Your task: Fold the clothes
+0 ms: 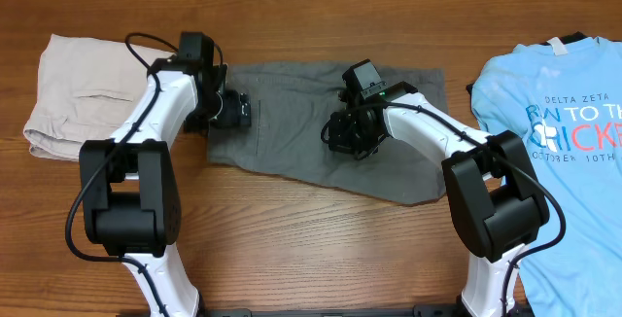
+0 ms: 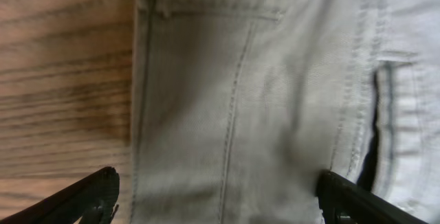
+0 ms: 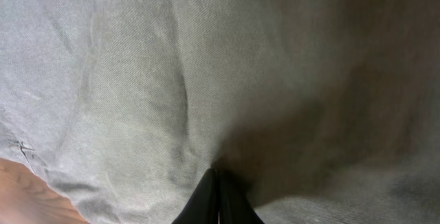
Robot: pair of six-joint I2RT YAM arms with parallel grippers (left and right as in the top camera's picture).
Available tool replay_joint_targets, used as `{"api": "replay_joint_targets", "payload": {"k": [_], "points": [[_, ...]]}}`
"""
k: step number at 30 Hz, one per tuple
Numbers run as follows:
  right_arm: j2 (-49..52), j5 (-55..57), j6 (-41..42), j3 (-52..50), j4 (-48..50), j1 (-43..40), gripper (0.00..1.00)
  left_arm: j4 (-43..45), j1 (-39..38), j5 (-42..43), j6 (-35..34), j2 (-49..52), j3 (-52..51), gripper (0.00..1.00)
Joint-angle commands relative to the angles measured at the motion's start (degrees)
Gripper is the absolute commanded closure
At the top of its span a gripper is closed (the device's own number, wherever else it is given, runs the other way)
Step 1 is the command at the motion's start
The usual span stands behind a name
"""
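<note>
The left gripper should come down onto the waistband corner point(image 2: 188, 205) next and close its fingers on it.
The dark grey shorts point(image 1: 292, 152) lie spread flat across the far middle of the table. My left gripper point(image 1: 239, 111) is at their left end, by the waistband. In the left wrist view it point(image 2: 221, 202) is open wide, low over the fabric point(image 2: 261, 93), straddling the shorts' left edge, with the slit pocket point(image 2: 375, 138) to its right. My right gripper point(image 1: 346, 138) is on the middle of the shorts. In the right wrist view its fingers point(image 3: 217, 183) are shut together, tips resting on the grey cloth point(image 3: 137, 80).
A folded beige garment point(image 1: 68, 93) lies at the far left. A light blue printed T-shirt point(image 1: 554, 132) lies at the right edge. Bare wooden table point(image 1: 292, 249) runs in front of the shorts.
</note>
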Motion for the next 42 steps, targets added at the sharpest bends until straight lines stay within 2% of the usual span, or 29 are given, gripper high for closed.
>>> {"api": "replay_joint_targets", "payload": {"k": [1, 4, 9, 11, 14, 18, 19, 26, 34, 42], "points": [[-0.61, 1.20, 0.09, 1.03, 0.37, -0.13, 0.96, 1.88, 0.33, -0.57, 0.46, 1.01, -3.37, 0.03], [-0.61, 1.20, 0.09, 1.03, 0.35, -0.13, 0.96, 2.91, 0.33, -0.59, 0.46, 1.01, -4.79, 0.04], [-0.57, 1.22, 0.09, 1.03, 0.35, -0.13, 0.96, 3.34, 0.24, -0.31, -0.07, 1.01, -4.79, 0.16], [-0.57, 1.20, 0.11, 1.03, 0.35, -0.13, 0.96, 3.30, 0.22, -0.33, -0.26, 1.01, -4.79, 0.24], [-0.57, 1.22, 0.11, 1.03, 0.35, -0.13, 0.96, 3.30, 0.22, -0.33, -0.26, 1.01, -4.79, 0.47], [-0.57, 1.20, 0.11, 1.03, 0.33, -0.13, 0.96, 3.04, 0.22, -0.28, -0.26, 1.01, -4.79, 0.91], [-0.57, 1.20, 0.11, 1.03, 0.15, -0.13, 0.96, 2.69, 0.22, 0.13, -0.24, 0.98, -4.76, 0.96], [-0.55, 1.20, 4.50, -1.05, 0.87, -0.09, 0.96, -0.55, 0.22, 1.46, -0.22, 0.52, -2.03, 0.96], [-0.52, -1.64, 5.05, -2.75, 2.19, 0.44, 0.96, -11.85, 0.22, 1.66, -0.24, -3.45, 12.72, 0.96], [-0.52, -1.60, 13.22, -2.75, 6.43, 6.23, 0.96, -18.80, -1.49, 2.05, -0.20, -6.67, 21.73, 0.96]]}}
